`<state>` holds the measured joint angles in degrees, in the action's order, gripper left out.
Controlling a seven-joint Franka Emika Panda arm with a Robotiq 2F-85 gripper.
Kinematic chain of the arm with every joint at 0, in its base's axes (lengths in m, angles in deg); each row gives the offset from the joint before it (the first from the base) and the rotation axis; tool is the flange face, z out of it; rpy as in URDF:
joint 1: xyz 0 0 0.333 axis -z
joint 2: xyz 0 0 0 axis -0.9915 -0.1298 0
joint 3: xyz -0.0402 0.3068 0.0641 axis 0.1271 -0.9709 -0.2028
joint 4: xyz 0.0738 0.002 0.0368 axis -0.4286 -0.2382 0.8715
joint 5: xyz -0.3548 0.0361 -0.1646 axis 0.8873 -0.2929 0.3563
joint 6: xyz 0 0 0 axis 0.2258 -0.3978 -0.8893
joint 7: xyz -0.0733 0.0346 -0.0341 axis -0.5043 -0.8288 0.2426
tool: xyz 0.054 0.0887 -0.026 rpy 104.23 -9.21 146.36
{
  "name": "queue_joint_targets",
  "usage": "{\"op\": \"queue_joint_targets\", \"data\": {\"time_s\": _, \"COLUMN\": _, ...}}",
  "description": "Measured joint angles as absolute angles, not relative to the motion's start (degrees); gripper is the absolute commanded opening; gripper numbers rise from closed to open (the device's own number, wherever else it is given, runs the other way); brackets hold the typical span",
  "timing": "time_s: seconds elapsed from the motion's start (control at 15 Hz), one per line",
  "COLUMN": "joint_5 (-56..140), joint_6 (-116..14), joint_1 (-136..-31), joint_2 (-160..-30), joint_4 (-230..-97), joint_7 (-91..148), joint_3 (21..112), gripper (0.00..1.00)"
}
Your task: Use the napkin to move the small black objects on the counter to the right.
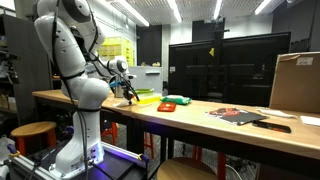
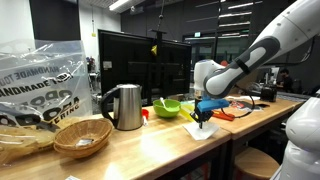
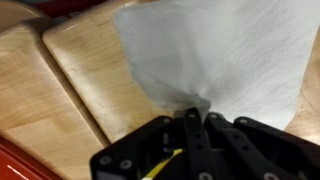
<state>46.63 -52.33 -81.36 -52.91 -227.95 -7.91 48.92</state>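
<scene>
As bare counter lies open on the kettle side of the napkin [image 2: 202, 129], I will slide my gripper toward that clear wooden part [image 2: 173, 134] of the counter and release the white napkin's corner.
My gripper [image 3: 197, 115] is shut on a white napkin [image 3: 215, 50], which is gathered up at the fingertips over the light-brown wooden counter [image 3: 90, 60] in the wrist view. In both exterior views the gripper [image 1: 124, 91] [image 2: 203, 117] points down at the counter [image 1: 200, 115] [image 2: 150, 145], with the napkin [image 2: 202, 129] held in it. A small flat black object shows on the counter at the right in the first exterior view.
A steel kettle [image 2: 125, 107], a wicker basket [image 2: 82, 137] and a plastic bag [image 2: 40, 85] stand on the counter. A green bowl [image 2: 167, 107] and colourful items [image 1: 165, 100] lie near the gripper. A cardboard box [image 1: 296, 82] and papers [image 1: 240, 115] are further along.
</scene>
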Motion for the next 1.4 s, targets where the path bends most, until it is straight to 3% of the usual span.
{"op": "queue_joint_targets", "data": {"time_s": 1.4, "joint_5": 46.88, "joint_6": -53.98, "joint_1": -80.7, "joint_2": -50.14, "joint_4": -229.25, "joint_7": -9.24, "joint_3": 47.54, "gripper": 0.0}}
